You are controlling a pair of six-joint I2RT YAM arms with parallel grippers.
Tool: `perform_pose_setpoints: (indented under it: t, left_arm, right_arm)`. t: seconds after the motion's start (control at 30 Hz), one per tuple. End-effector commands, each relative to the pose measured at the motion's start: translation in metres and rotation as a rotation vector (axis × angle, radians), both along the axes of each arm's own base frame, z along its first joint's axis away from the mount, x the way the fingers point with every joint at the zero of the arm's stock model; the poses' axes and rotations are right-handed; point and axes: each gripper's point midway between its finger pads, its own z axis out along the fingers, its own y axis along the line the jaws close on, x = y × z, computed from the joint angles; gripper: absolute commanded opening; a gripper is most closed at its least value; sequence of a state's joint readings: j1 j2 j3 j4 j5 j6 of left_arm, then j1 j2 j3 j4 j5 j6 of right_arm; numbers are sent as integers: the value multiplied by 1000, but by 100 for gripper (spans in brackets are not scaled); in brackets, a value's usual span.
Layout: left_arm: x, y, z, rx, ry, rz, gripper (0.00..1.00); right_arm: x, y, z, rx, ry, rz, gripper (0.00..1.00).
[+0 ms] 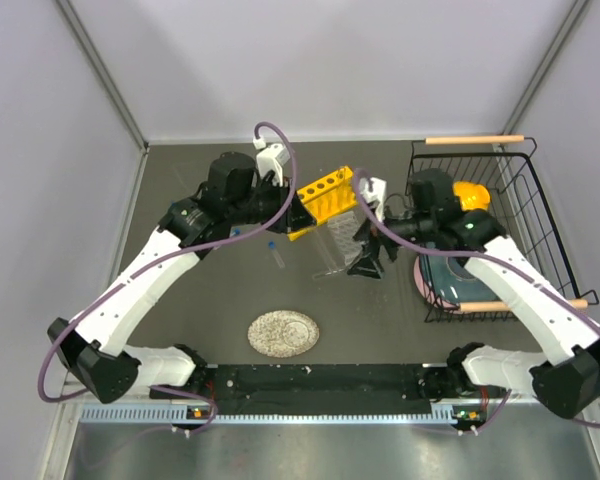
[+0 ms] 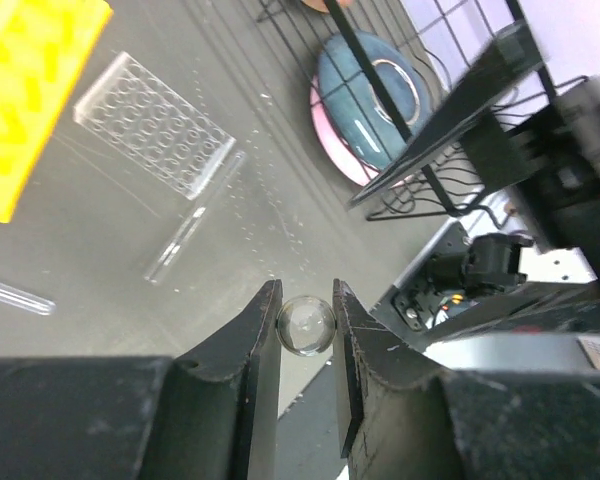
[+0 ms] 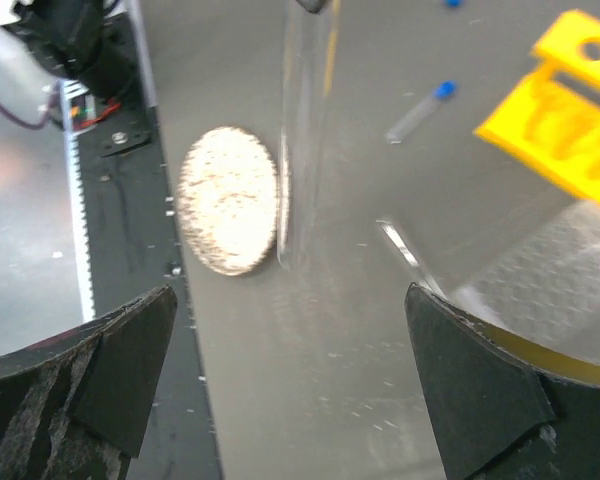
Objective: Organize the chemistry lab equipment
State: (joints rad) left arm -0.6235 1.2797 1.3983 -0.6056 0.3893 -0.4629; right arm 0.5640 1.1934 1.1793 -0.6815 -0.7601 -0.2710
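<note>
My left gripper should next move outward over the far half of the yellow rack (image 1: 325, 198) and then down, because the tube hangs below the fingers and its lower end is free.
My left gripper (image 2: 306, 292) is shut on a thin clear glass tube (image 2: 306, 326), seen end-on between the fingertips. In the top view this gripper (image 1: 302, 208) sits right beside the yellow test-tube rack (image 1: 325, 198). The small clear gridded rack (image 2: 155, 125) lies just past the yellow rack (image 2: 25, 95), with a loose glass tube (image 2: 190, 228) next to it. My right gripper (image 3: 288, 298) stands wide open with nothing between its fingers; it (image 1: 366, 256) hovers by the clear rack. A blurred glass tube (image 3: 298, 140) shows ahead of it. A blue-capped vial (image 3: 420, 110) lies on the table.
The black wire basket (image 1: 520, 190), holding a blue bowl (image 2: 370, 85), stands at the right. A round speckled grey plate (image 1: 283, 333) lies near the front middle. Another clear tube (image 2: 15, 295) rests on the table at the left of the left wrist view.
</note>
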Motion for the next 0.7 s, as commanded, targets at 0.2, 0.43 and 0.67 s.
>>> perform_pose_setpoints:
  t: [0.2, 0.43, 0.67]
  left_arm:
    - [78, 4, 10, 105, -262, 163, 4]
    - [140, -9, 20, 190, -386, 234, 4]
    - [183, -22, 7, 270, -440, 264, 4]
  right_arm:
    - [38, -76, 67, 102, -306, -149, 99]
    - [55, -107, 52, 227, -226, -260, 99]
    - [60, -128, 24, 289, -178, -322, 99]
